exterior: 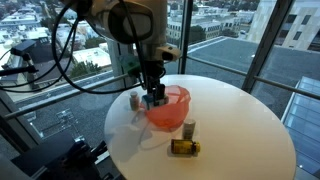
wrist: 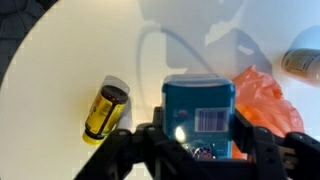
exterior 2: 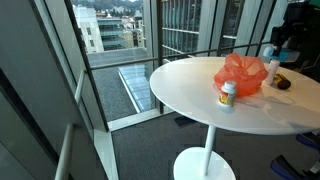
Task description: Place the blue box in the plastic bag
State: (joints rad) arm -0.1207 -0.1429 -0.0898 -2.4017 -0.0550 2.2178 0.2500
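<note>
My gripper shifts down and to its right in the wrist view toward the bag's middle [wrist: 266, 102] next, lowers the box [wrist: 198, 100] inside, then releases it.
The blue box [wrist: 198, 100] has a barcode label and sits between my gripper's [wrist: 198, 138] two black fingers, held over the white table. The red-orange plastic bag [wrist: 266, 100] lies just to the right of the box in the wrist view. In both exterior views the gripper [exterior: 152, 97] [exterior 2: 272, 62] hangs at the edge of the bag [exterior: 170, 110] [exterior 2: 242, 73], with the box in it. I cannot see the bag's opening clearly.
A yellow bottle [wrist: 104, 110] [exterior: 184, 147] lies on its side on the round white table [exterior: 240, 120]. A small bottle [exterior: 188, 128] stands by the bag. A white bottle [exterior 2: 227, 93] [exterior: 135, 100] stands on the bag's other side. Glass walls surround the table.
</note>
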